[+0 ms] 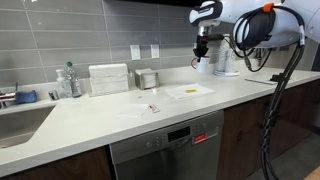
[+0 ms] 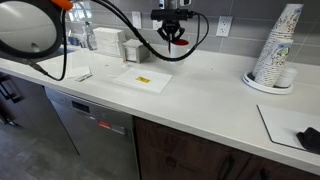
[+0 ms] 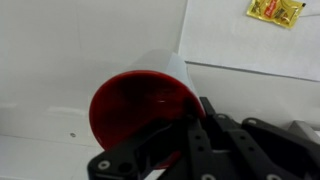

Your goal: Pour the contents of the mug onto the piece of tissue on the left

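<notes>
The yellow contents are already on the tissue, so my gripper needs to lower the white mug onto the bare counter [image 2: 172,73] beside the tissue's edge next and let go of the mug's rim.
My gripper [image 1: 203,52] is shut on the white mug with red trim [image 1: 202,60] and holds it in the air above the back of the counter; both also show in an exterior view, the gripper [image 2: 172,30] and the mug [image 2: 174,38]. In the wrist view the mug [image 3: 135,105] hangs upright, its red inside facing the camera and looking empty, with the gripper's fingers [image 3: 178,128] around its rim. The piece of tissue [image 1: 190,92] [image 2: 143,78] [image 3: 240,35] lies flat on the counter. The yellow contents [image 2: 142,80] [image 3: 275,10] lie on it.
A white ribbed box [image 1: 108,78] and a small metal napkin holder [image 1: 148,78] stand by the back wall. A fainter sheet [image 1: 138,108] holds a small red bit. A sink [image 1: 20,120] is at the counter's end. A stack of paper cups [image 2: 276,50] stands at the other end.
</notes>
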Robot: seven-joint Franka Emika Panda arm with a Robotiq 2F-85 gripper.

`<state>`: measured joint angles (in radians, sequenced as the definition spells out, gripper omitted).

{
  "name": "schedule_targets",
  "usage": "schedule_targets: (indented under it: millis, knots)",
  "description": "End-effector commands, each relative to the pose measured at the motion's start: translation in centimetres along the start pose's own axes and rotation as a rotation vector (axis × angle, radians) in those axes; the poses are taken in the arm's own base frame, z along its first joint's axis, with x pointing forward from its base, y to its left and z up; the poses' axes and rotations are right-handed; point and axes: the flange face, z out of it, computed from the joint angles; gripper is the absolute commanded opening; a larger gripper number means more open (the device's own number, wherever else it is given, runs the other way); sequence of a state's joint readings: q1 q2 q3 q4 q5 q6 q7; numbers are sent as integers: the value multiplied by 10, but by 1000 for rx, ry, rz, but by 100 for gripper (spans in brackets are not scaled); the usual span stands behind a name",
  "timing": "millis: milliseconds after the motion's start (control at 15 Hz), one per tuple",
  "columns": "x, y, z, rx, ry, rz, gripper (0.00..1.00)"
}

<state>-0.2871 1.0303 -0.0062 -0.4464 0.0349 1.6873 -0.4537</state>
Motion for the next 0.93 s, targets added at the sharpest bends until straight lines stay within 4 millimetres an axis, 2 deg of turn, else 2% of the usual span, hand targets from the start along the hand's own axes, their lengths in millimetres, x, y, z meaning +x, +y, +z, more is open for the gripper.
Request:
schedule_targets:
  millis: [0, 267, 333, 867]
  knots:
    - [0, 0, -1, 9, 4, -4, 10]
    - [-4, 8, -4, 21, 14, -9, 10]
    - [-4, 8, -4, 22, 15, -9, 2]
    - [-15, 8, 18, 5, -106, -55, 2]
